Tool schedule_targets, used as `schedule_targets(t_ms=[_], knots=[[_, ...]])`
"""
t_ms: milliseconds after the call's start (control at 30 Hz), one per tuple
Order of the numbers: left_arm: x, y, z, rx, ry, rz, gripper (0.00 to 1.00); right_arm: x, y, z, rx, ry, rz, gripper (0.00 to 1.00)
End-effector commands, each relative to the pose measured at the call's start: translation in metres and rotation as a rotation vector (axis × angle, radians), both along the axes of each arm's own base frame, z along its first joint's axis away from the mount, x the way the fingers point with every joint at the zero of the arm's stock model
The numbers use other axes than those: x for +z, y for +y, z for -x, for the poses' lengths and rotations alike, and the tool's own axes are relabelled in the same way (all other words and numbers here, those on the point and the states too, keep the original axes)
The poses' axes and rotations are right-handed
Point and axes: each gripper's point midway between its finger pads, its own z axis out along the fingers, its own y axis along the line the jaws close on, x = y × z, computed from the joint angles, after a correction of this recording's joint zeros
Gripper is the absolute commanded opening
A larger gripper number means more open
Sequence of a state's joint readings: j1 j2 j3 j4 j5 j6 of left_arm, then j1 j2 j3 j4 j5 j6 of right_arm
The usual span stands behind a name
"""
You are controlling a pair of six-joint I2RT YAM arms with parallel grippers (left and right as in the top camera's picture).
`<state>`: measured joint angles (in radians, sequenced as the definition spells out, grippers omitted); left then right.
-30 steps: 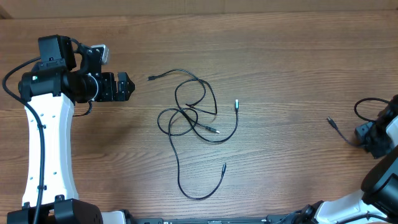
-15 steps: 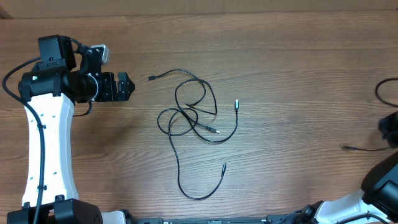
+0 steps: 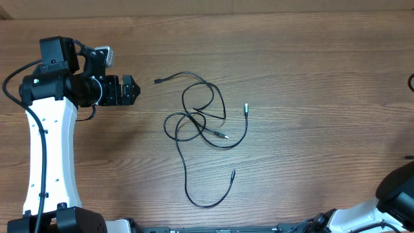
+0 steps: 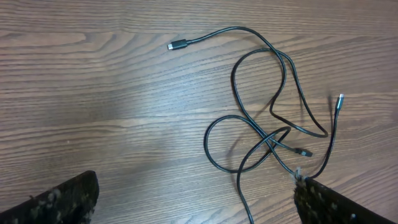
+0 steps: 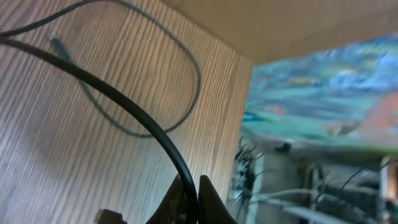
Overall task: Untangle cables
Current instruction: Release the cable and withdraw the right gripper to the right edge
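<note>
The held cable is free of the tangle in the middle of the table, so my right gripper will next carry it farther to the right in the overhead view, then open.
The cables [image 3: 192, 116] lie as a loose black tangle mid-table, with plug ends pointing out on several sides. The left wrist view has the same cables [image 4: 268, 140] at right of centre. My left gripper [image 3: 134, 90] hovers to their left, open and holding nothing; its fingertips [image 4: 62, 199] frame bare wood, and the right-hand one lies over a strand. My right gripper [image 5: 197, 202] is outside the overhead view and is shut on a black cable [image 5: 124, 106]. That cable arcs up out of the jaws. A thinner loop [image 5: 186, 62] of cable lies on the wood behind it.
In the blurred right wrist view the table edge [image 5: 245, 93] runs close by, with clutter beyond it. Part of the right arm [image 3: 398, 191] shows at the overhead's lower right. A bit of cord [image 3: 411, 82] pokes in at the right edge.
The right gripper has moved right and left the overhead view, taking its cable along; the plug end slid right off the frame. The left arm and the tangle have not moved.
</note>
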<state>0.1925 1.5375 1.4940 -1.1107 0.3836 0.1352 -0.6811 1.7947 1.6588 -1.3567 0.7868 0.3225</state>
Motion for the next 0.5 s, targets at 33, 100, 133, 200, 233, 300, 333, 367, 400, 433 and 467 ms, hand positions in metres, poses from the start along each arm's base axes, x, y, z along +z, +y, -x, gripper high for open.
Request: schedule_targets(t_ms=[33, 100, 133, 200, 233, 300, 333, 367, 400, 433, 467], knots=[[0.005, 0.002, -0.002, -0.015, -0.022, -0.015, 1.00, 0.022, -0.018, -0.001, 0.093, 0.094, 0.062, 0.04], [0.005, 0.002, -0.002, -0.015, -0.022, -0.015, 1.00, 0.028, -0.025, -0.002, 0.114, 0.119, 0.090, 0.04], [0.005, 0.002, -0.002, -0.015, -0.022, -0.015, 1.00, 0.030, -0.029, -0.003, 0.125, 0.129, 0.104, 0.04], [0.005, 0.002, -0.002, -0.015, -0.022, -0.015, 1.00, 0.036, -0.038, -0.004, 0.154, 0.160, 0.125, 0.04], [0.005, 0.002, -0.002, -0.015, -0.022, -0.015, 1.00, 0.038, -0.042, -0.005, 0.170, 0.173, 0.128, 0.04], [0.005, 0.002, -0.002, -0.015, -0.022, -0.015, 1.00, 0.041, -0.051, -0.003, 0.203, 0.203, 0.126, 0.04], [0.005, 0.002, -0.002, -0.015, -0.022, -0.015, 1.00, 0.042, -0.055, -0.002, 0.208, 0.210, 0.127, 0.04], [0.005, 0.002, -0.002, -0.015, -0.022, -0.015, 1.00, 0.044, -0.061, 0.002, 0.205, 0.213, 0.133, 0.04], [0.005, 0.002, -0.002, -0.015, -0.022, -0.015, 1.00, 0.045, -0.066, 0.005, 0.194, 0.209, 0.143, 0.04], [0.005, 0.002, -0.002, -0.015, -0.022, -0.015, 1.00, 0.047, -0.071, 0.009, 0.184, 0.206, 0.151, 0.04], [0.005, 0.002, -0.002, -0.015, -0.022, -0.015, 1.00, 0.049, -0.077, 0.014, 0.169, 0.202, 0.161, 0.04]])
